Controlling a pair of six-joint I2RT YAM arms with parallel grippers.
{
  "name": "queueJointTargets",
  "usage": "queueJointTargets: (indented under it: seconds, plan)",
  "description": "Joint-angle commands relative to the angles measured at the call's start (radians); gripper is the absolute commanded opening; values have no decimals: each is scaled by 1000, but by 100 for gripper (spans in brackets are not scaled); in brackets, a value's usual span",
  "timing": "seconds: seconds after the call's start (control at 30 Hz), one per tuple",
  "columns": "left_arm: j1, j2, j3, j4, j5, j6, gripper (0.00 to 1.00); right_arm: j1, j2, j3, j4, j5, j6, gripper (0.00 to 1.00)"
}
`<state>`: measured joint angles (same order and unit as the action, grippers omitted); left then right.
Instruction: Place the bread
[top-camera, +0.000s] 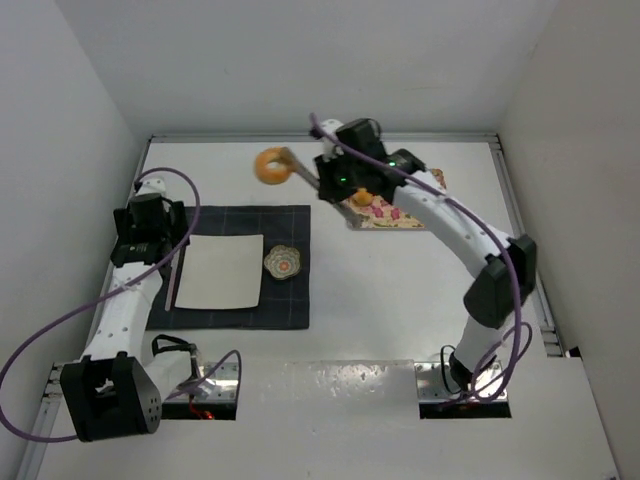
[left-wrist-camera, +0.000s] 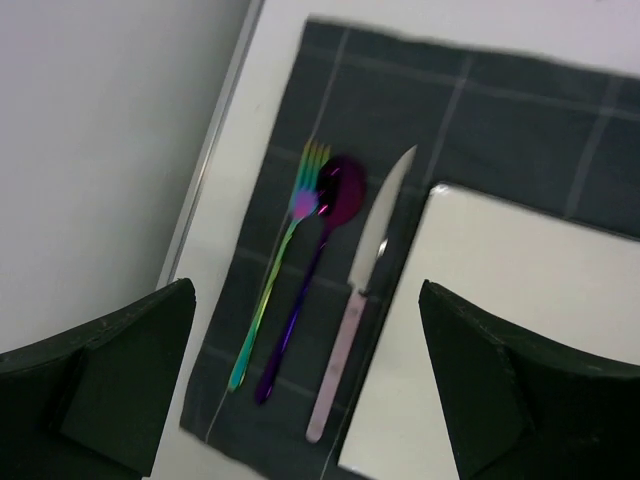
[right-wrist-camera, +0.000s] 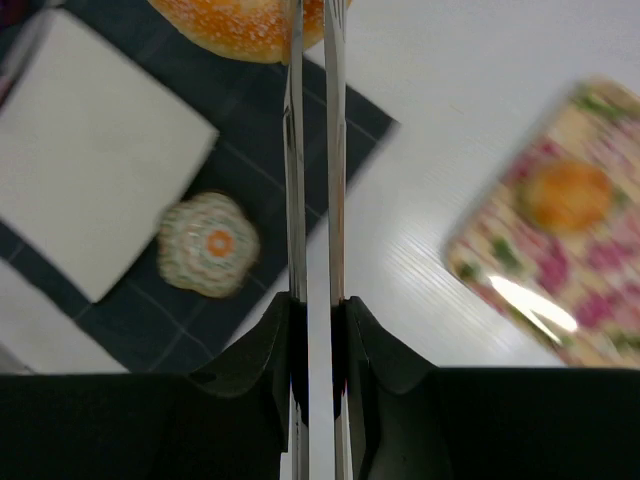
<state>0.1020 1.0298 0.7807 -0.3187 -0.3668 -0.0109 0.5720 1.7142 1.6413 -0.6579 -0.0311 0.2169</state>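
Observation:
My right gripper lowers back toward the white square plate (top-camera: 211, 272) next and releases the bagel, as the plate lies below, to its left in the top view.
My right gripper (top-camera: 322, 186) (right-wrist-camera: 310, 300) is shut on a pair of metal tongs (top-camera: 300, 170) (right-wrist-camera: 310, 150). The tongs' tips pinch a golden ring-shaped bagel (top-camera: 270, 165) (right-wrist-camera: 245, 20), held in the air above the far middle of the table. A round bun (top-camera: 362, 198) (right-wrist-camera: 565, 195) lies on a floral tray (top-camera: 398, 216) (right-wrist-camera: 600, 320) just right of the gripper. My left gripper (top-camera: 150, 238) (left-wrist-camera: 305, 380) hangs open over the left end of the dark placemat (top-camera: 290, 300) (left-wrist-camera: 520, 130), with nothing between its fingers.
A white square plate (top-camera: 220, 272) (left-wrist-camera: 500, 300) (right-wrist-camera: 90, 150) and a small scalloped dish (top-camera: 283, 262) (right-wrist-camera: 208, 245) sit on the placemat. A fork (left-wrist-camera: 285, 260), spoon (left-wrist-camera: 320, 250) and knife (left-wrist-camera: 365, 290) lie along its left side. Walls enclose the table.

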Motion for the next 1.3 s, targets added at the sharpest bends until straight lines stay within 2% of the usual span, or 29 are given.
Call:
queueJointTargets:
  seconds: [0.0, 0.13, 0.37, 0.5, 0.57, 0.6, 0.87, 1.07, 1.2, 1.27]
  plan:
    - [70, -8, 0, -100, -17, -67, 100, 124, 137, 144, 33, -128, -103, 2]
    - [80, -71, -40, -76, -64, -76, 100, 257, 252, 206, 96, -185, -143, 2]
    - [80, -105, -72, -36, -133, -89, 100, 336, 390, 252, 147, -247, -154, 2]
    - [71, -116, -81, -36, -132, -89, 100, 356, 442, 246, 156, -270, -162, 8]
    - [62, -116, -90, -36, -94, -89, 100, 359, 456, 252, 144, -265, -157, 13]
    - [62, -125, -90, -36, -83, -80, 100, 359, 466, 258, 139, -268, -152, 19]
    - [53, -125, -90, -16, -21, -48, 100, 359, 441, 259, 158, -236, -146, 46]
    - [53, -125, -81, -16, 25, -38, 100, 350, 378, 236, 190, -208, -142, 47]
    - [53, -125, -70, -16, 49, -28, 100, 306, 351, 220, 190, -202, -72, 49]
    - [53, -125, -60, -16, 71, -18, 100, 293, 305, 200, 214, -184, -47, 44]
